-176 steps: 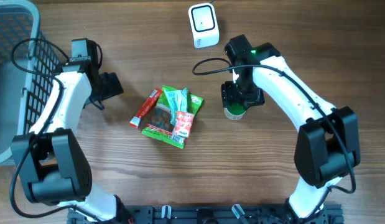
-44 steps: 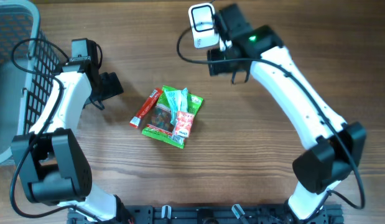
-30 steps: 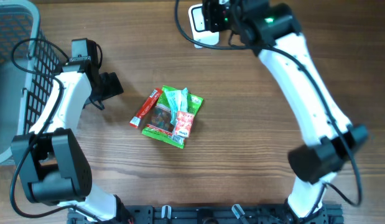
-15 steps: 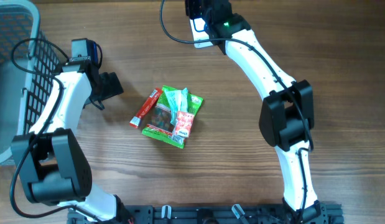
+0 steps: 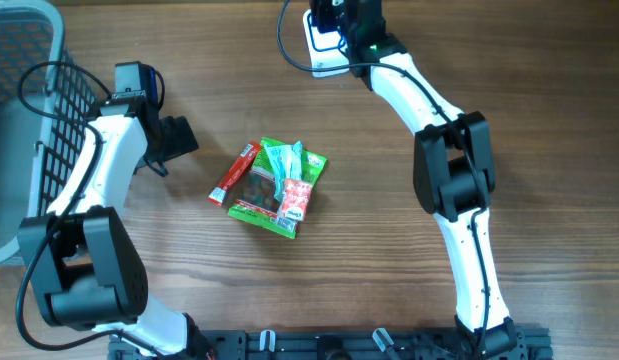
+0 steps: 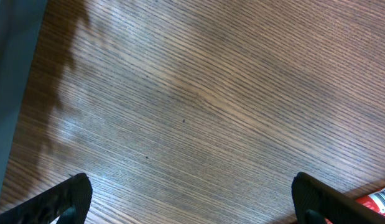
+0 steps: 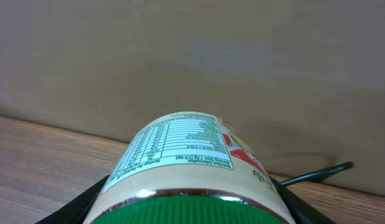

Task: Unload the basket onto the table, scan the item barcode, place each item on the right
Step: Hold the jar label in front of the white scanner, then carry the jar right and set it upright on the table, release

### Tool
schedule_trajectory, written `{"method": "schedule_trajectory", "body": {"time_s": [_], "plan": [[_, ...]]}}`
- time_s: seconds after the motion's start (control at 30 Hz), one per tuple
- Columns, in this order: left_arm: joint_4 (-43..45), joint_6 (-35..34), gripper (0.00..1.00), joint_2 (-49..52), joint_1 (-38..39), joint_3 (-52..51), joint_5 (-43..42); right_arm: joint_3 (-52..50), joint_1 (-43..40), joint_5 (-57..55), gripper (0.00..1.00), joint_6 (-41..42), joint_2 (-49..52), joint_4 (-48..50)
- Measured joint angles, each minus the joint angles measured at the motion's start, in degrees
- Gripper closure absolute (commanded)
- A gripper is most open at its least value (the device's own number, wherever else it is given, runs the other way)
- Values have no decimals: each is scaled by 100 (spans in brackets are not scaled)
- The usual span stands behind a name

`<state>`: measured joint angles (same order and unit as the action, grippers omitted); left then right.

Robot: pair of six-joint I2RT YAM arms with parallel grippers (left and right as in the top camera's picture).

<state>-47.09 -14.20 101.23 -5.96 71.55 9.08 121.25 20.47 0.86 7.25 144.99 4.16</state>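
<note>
My right gripper swings back and to its right in the overhead view next, tilting down to release the jar (image 7: 186, 162), since clear wood lies there.
The item is a jar (image 7: 186, 162) with a green lid and a nutrition label, lying on its side in the right wrist view. My right gripper (image 7: 189, 208) is shut on it, one black finger against each side. Overhead, that gripper (image 5: 347, 14) is at the table's far edge, right by the white barcode scanner (image 5: 323, 42); the jar itself is hidden under the arm there. My left gripper (image 5: 179, 138) stands open at the left above bare wood, its fingertips (image 6: 71, 198) wide apart and holding nothing.
A pile of snack packets (image 5: 276, 187) lies mid-table, with a red stick packet (image 5: 234, 172) at its left, its end also showing in the left wrist view (image 6: 374, 203). A wire basket (image 5: 29, 100) fills the far left. A black cable (image 7: 316, 173) runs behind the jar.
My right arm carried the jar from mid-table up to the scanner at the far edge and has come down there over the last second. The left arm has not moved.
</note>
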Motion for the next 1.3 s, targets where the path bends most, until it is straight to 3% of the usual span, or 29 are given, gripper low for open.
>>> {"method": "schedule_trajectory", "body": {"time_s": [0.17, 0.27, 0.37, 0.47, 0.53, 0.63, 0.73, 0.93, 1.03, 1.1, 1.17, 1.3], "plan": [[0, 0, 0, 0, 0, 0, 0, 0, -7, 81, 96, 0, -48, -114], [-2, 0, 0, 0, 0, 0, 0, -15, -57, 192, 96, 0, -549, -1086], [0, 0, 0, 0, 0, 2, 2, -13, -160, 243, 96, 13, -1676, -2924], [-2, 0, 0, 0, 0, 4, 0, 136, -404, 278, 96, 17, -3095, -5357], [2, 2, 0, -2, 0, 7, 0, 212, -614, 269, 96, 20, -3504, -6789], [0, 0, 0, -4, 0, 7, 0, -31, -925, 157, 96, 133, -3429, -8168], [-2, 0, 0, -4, 0, 9, 0, -1005, -1132, 85, 96, 271, -3110, -8327], [0, 2, 0, -4, 0, 9, 0, -2924, -1235, 26, 96, 365, -2975, -7160], [-2, 0, 0, -4, 0, 9, 0, -3552, -1388, -7, 67, 365, -2975, -6675], [-2, 0, 0, -4, 0, 9, 2, -3812, -1510, -35, 30, 367, -2975, -6526], [0, 0, 0, -4, 0, 9, 0, -3945, -1602, -55, 17, 385, -2975, -6430], [-2, 0, 0, -4, 0, 9, 0, -3978, -1661, -90, 5, 295, -2975, -6502]]}}
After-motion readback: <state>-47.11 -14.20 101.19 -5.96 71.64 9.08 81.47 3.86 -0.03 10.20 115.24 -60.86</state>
